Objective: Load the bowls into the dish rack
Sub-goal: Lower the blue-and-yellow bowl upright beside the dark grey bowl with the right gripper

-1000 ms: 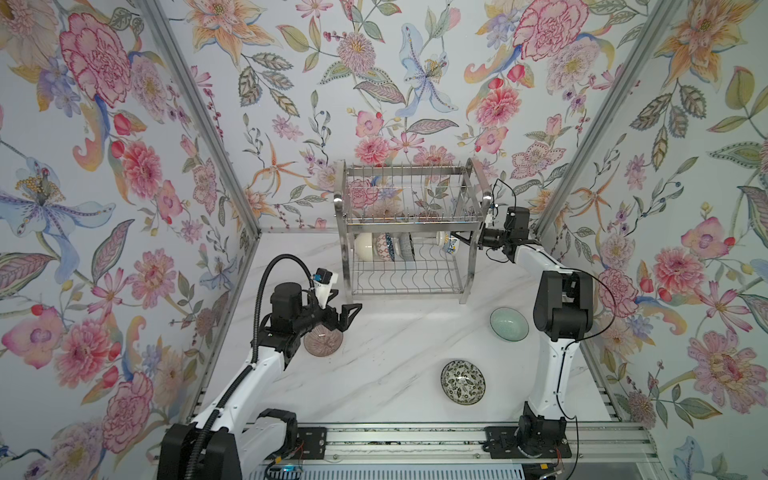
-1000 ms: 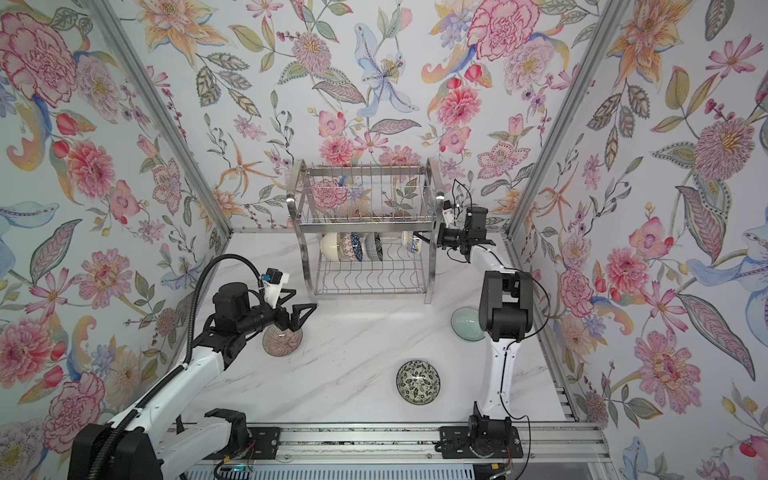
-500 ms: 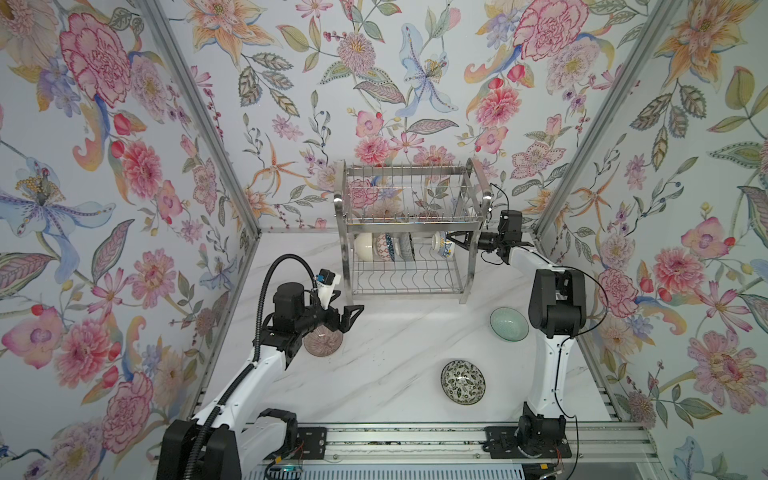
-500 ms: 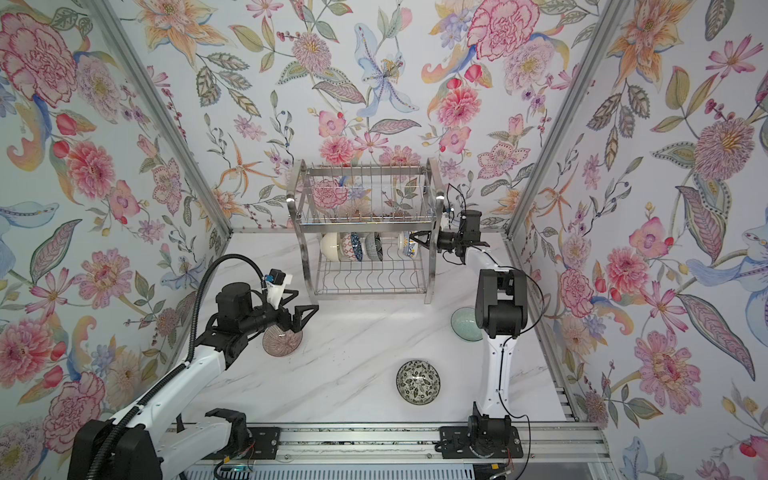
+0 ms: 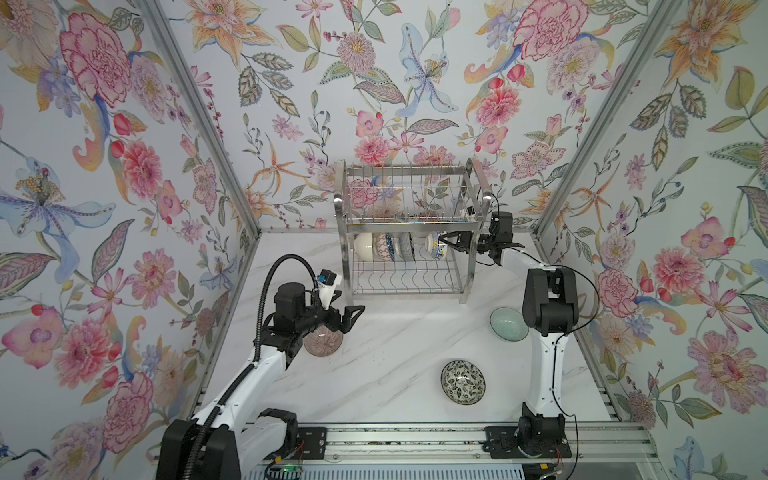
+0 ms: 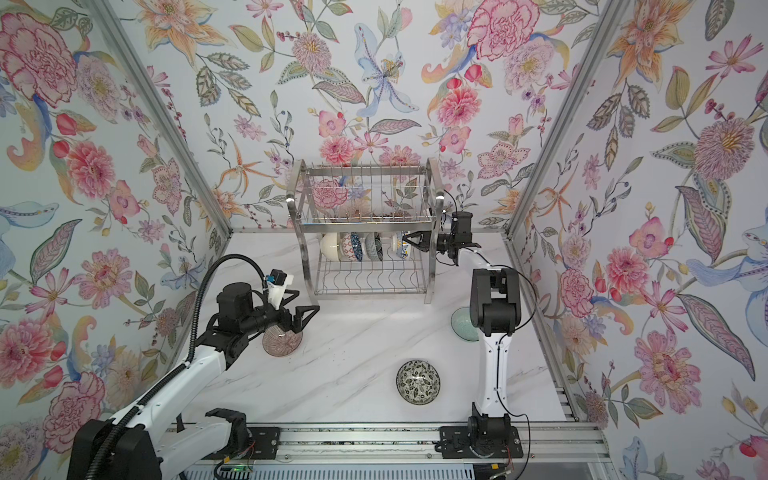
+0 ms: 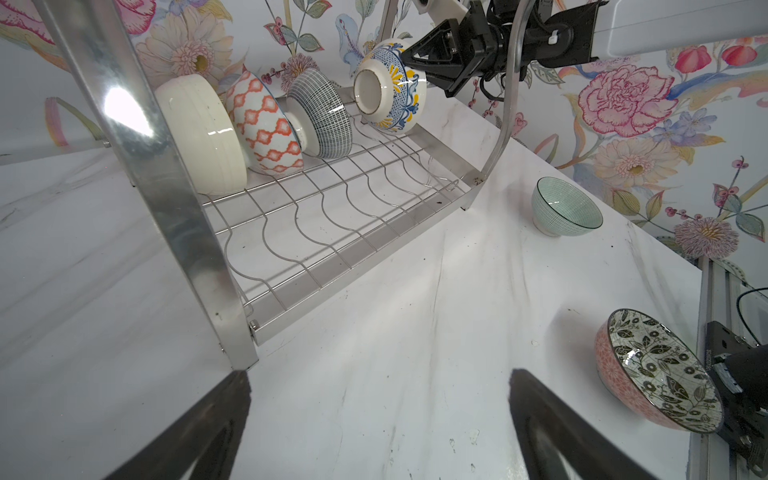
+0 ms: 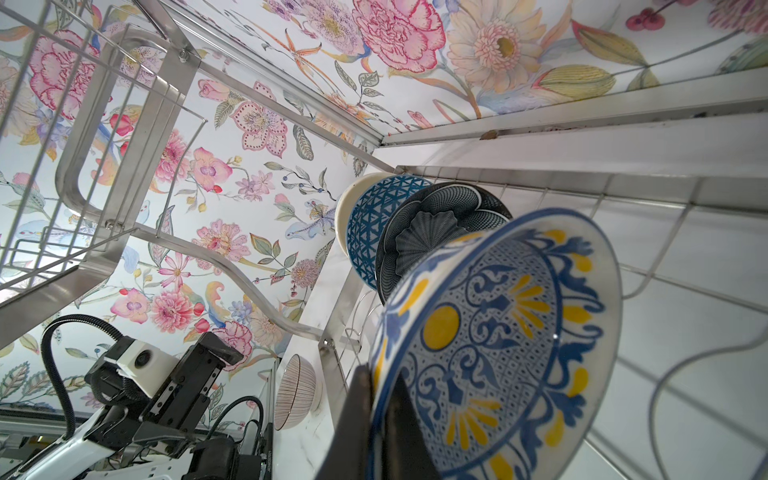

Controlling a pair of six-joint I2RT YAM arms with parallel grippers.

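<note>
The robot's right gripper will lower the blue-white yellow-centred bowl [image 7: 388, 89] onto the bare shelf wires beside the dark grey bowl and let go of the blue-white bowl's rim, because that part of the shelf is still empty.
The steel dish rack [image 5: 467, 266] [image 6: 430, 266] stands at the back. On its lower shelf lean a cream bowl [image 7: 199, 133], a blue lattice bowl [image 8: 370, 224] and a dark grey bowl [image 8: 432, 232]. My right gripper [image 5: 444, 243] [image 8: 378, 374] reaches in from the rack's right end, shut on the rim of the blue-white yellow-centred bowl [image 7: 388, 89] [image 8: 498, 332], held on edge beside the dark grey one. My left gripper [image 5: 351, 320] [image 7: 379, 374] hangs open and empty over the mauve ribbed bowl [image 5: 323, 341] [image 6: 282, 343].
A pale green bowl [image 5: 508, 324] [image 7: 565, 208] sits on the marble table by the right arm's elbow. A black-white leafy bowl [image 5: 462, 381] [image 7: 660, 374] lies nearer the front rail. The rack's upper tier [image 5: 407, 199] overhangs the shelf.
My right gripper has carried the blue-white yellow-centred bowl leftward, further into the rack's lower shelf. The left arm has hardly moved.
</note>
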